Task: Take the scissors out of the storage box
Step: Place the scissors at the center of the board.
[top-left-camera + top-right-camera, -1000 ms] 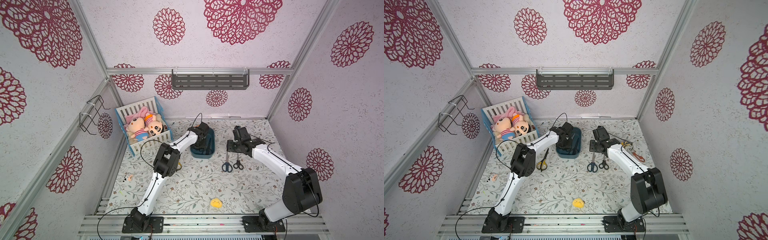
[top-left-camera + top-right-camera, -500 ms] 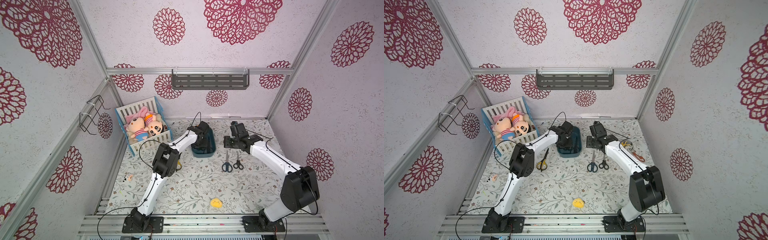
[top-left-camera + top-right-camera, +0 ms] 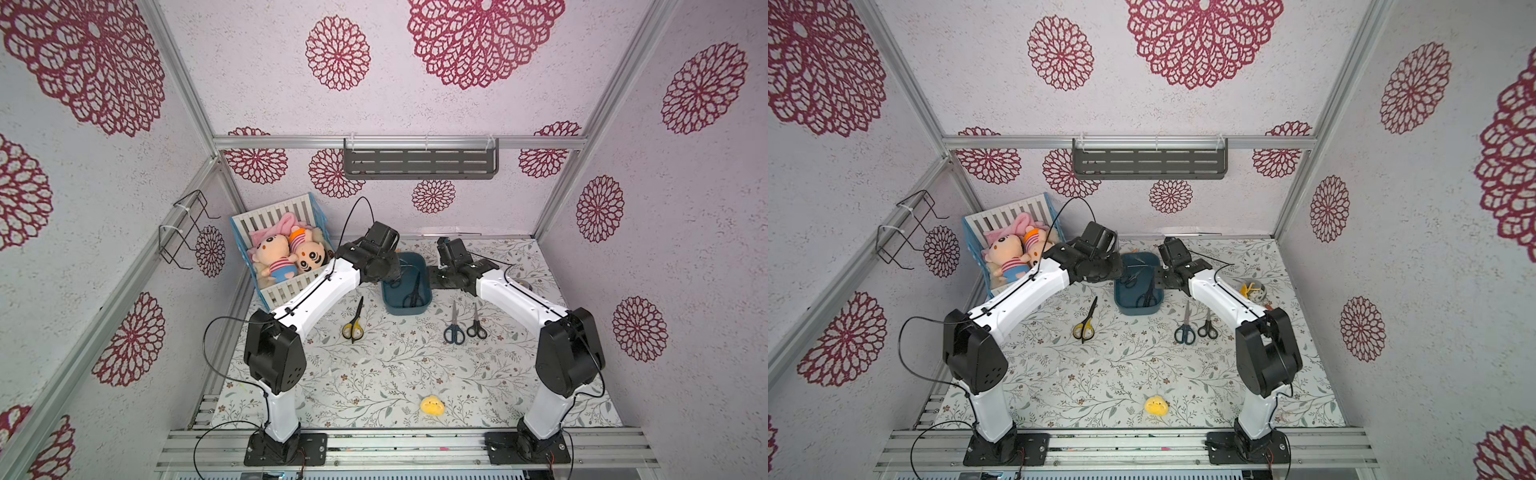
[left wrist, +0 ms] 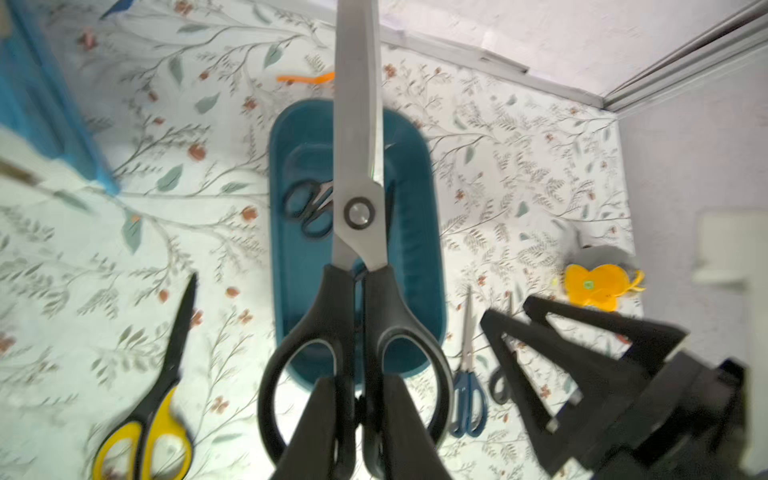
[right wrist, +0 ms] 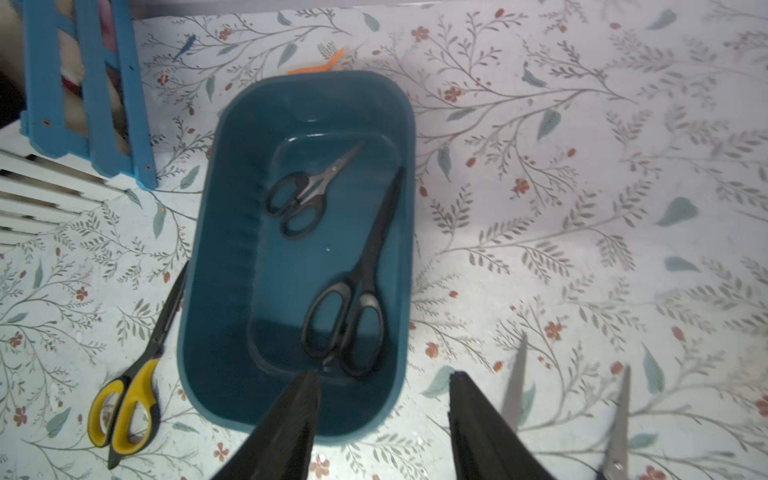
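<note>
My left gripper moves back from above the box and lower next, to release the handles on the tabletop beside the yellow-handled pair, because that spot is empty.
The teal storage box sits mid-table at the back. My left gripper is shut on the handles of a large black-handled pair of scissors, held above the box; in both top views the left wrist hides this grip. A small black pair and a long black pair lie inside the box. My right gripper hangs open at the box's right edge, holding nothing. On the table lie a yellow-handled pair, a blue-handled pair and a small black pair.
A blue-and-white slatted crate with plush toys stands left of the box. A yellow toy lies near the front. An orange strip lies behind the box, a yellow-topped item at the right. A grey shelf hangs on the back wall.
My right gripper has moved left towards the box. My left gripper has closed a little on the large scissors' handles and shifted slightly left.
</note>
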